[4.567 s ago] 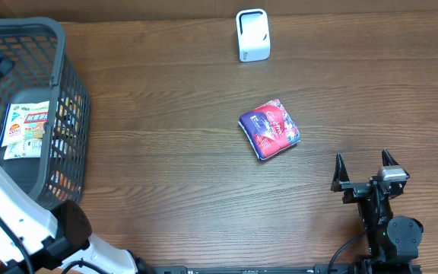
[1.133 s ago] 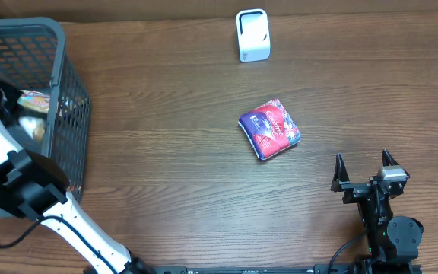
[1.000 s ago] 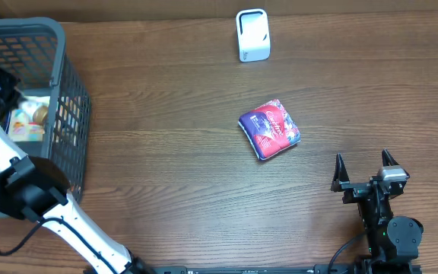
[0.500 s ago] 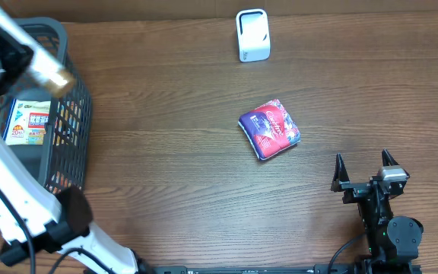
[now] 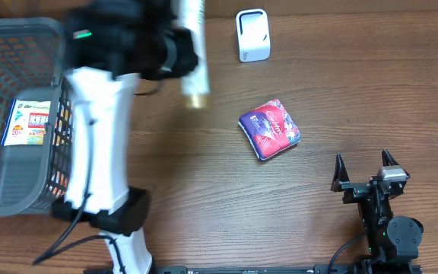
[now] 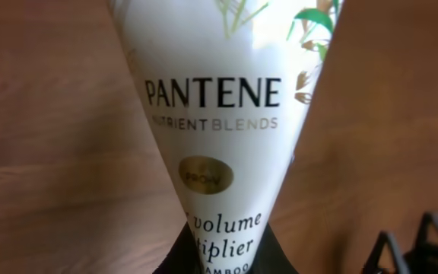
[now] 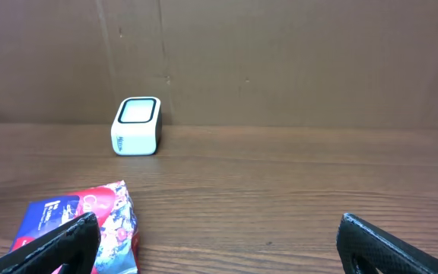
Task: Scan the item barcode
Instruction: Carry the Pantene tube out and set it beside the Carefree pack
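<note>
My left gripper will next move down and to its right in the overhead view, to the bare tabletop beside the pouch. It will lower the tube there and let go.
My left gripper (image 5: 175, 47) is shut on a white Pantene tube (image 5: 191, 53) with a gold cap, held above the table just left of the white scanner (image 5: 252, 34); the arm is motion-blurred. In the left wrist view the tube (image 6: 223, 114) fills the frame, its printed front facing the camera, pinched between the dark jaws of the gripper (image 6: 223, 265). No barcode shows. My right gripper (image 5: 365, 171) rests open near the front right edge. From its wrist, the gripper (image 7: 219, 247) holds nothing and the scanner (image 7: 136, 125) stands far ahead.
A grey mesh basket (image 5: 21, 30) at the far left holds a white-and-green packet (image 5: 30, 122). A red and purple pouch (image 5: 270, 129) lies mid-table, also the pouch (image 7: 82, 224) by my right gripper's left finger. A brown cardboard wall backs the table.
The left arm has lifted the tube out of the basket and swung it right, toward the scanner. The right arm and the pouch have not moved.
</note>
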### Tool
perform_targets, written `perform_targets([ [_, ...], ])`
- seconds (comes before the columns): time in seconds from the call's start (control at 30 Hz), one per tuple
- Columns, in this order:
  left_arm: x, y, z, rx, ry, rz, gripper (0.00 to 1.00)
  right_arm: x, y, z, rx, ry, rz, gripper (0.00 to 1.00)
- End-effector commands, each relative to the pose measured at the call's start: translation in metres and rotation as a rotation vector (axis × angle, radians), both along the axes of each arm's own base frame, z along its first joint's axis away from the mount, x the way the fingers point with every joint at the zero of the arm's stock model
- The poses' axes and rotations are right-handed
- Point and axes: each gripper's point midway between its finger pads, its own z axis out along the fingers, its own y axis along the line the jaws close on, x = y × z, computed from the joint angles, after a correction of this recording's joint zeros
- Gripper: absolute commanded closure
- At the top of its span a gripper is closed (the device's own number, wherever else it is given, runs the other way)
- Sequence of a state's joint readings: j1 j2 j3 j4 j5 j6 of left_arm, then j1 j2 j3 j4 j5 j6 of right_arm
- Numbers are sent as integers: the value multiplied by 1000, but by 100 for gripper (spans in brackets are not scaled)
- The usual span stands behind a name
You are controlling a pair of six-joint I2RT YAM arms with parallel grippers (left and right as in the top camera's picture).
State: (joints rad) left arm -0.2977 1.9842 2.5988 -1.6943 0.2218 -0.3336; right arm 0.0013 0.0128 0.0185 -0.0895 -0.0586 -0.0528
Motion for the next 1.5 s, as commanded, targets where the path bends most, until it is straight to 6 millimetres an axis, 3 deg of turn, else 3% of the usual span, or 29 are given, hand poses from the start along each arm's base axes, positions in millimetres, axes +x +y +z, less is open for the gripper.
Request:
perform_targets([
  [0.0, 1, -23, -58, 176, 111, -48, 96, 0, -3, -1, -4, -6, -16, 0],
  [0.17, -16, -54, -140, 297, 335, -92, 96, 0, -3, -1, -4, -7, -16, 0],
  [0.33, -28, -61, -204, 394, 505, -83, 96, 0, -3, -1, -4, -7, -16, 0],
  [0.63, -21, -65, -259, 435, 592, -22, 95, 0, -3, -1, -4, -6, -16, 0],
  [0.73, -19, -64, -268, 444, 601, -20, 84, 0, -3, -1, -4, -6, -16, 0],
  [1.0, -15, -48, -256, 438, 622, 3, 75, 0, -3, -1, -4, -7, -16, 0],
  [1.17, -5, -63, -223, 211, 597, -101, 70, 0, -3, -1, -4, -7, -16, 0],
  [1.2, 4, -65, -199, 115, 550, -114, 66, 0, -3, -1, -4, -6, -16, 0],
  [1.33, 21, -58, -144, -30, 425, -94, 64, 0, -3, -1, -4, -7, -16, 0],
  [1.47, 29, -32, -81, -94, 256, -57, 59, 0, -3, -1, -4, -7, -16, 0],
])
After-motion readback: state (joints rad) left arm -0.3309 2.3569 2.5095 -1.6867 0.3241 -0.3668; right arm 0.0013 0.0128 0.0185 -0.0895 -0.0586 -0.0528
